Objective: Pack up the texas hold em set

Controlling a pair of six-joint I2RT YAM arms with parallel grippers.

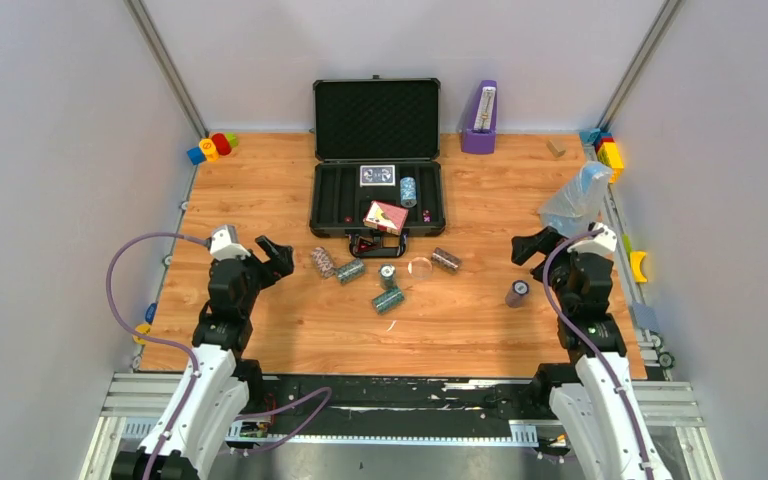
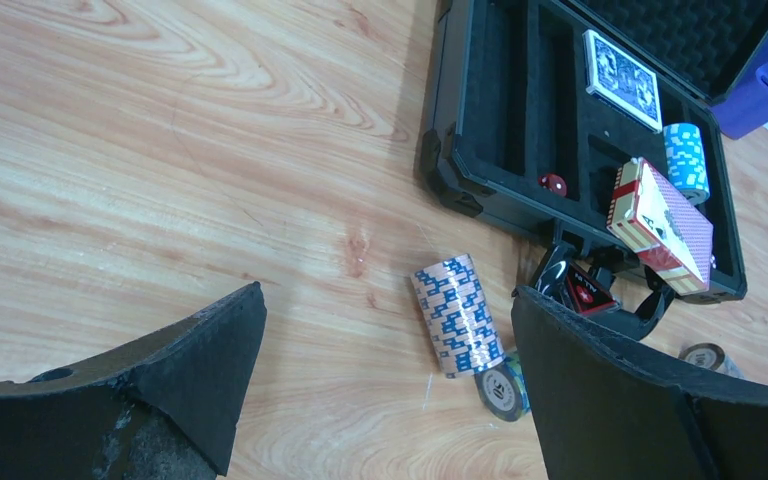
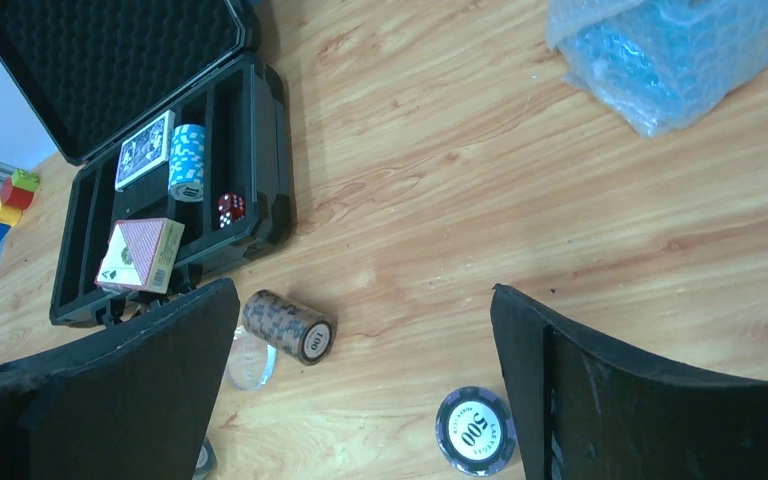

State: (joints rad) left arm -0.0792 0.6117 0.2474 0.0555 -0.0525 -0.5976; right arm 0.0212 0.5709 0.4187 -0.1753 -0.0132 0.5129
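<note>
The round top of the upright purple stack [image 1: 517, 292] [image 3: 475, 431] is close to one finger. My right gripper needs to move back and down over the stack next.
The black briefcase [image 1: 325, 205] lies open at the back centre, foam lid up. Inside are a blue deck [image 1: 377, 175], a light-blue chip stack [image 1: 407, 190] and red dice [image 2: 553, 184]. A red deck [image 1: 385, 216] leans on its front rim. Several chip stacks lie in front: pink-blue [image 2: 457, 315], green [image 1: 350, 271], brown [image 3: 288, 325], and purple [image 3: 475, 430] standing upright. My left gripper [image 2: 388, 300] hovers open just left of the pink-blue stack. My right gripper [image 3: 365, 290] is open above the purple stack. Both hold nothing.
A purple metronome [image 1: 480, 118] stands right of the lid. A clear plastic bag [image 1: 575, 200] lies at the right, behind my right gripper. Toy blocks sit in the back corners [image 1: 210, 147] [image 1: 605, 150]. A clear disc [image 3: 250, 360] lies among the stacks.
</note>
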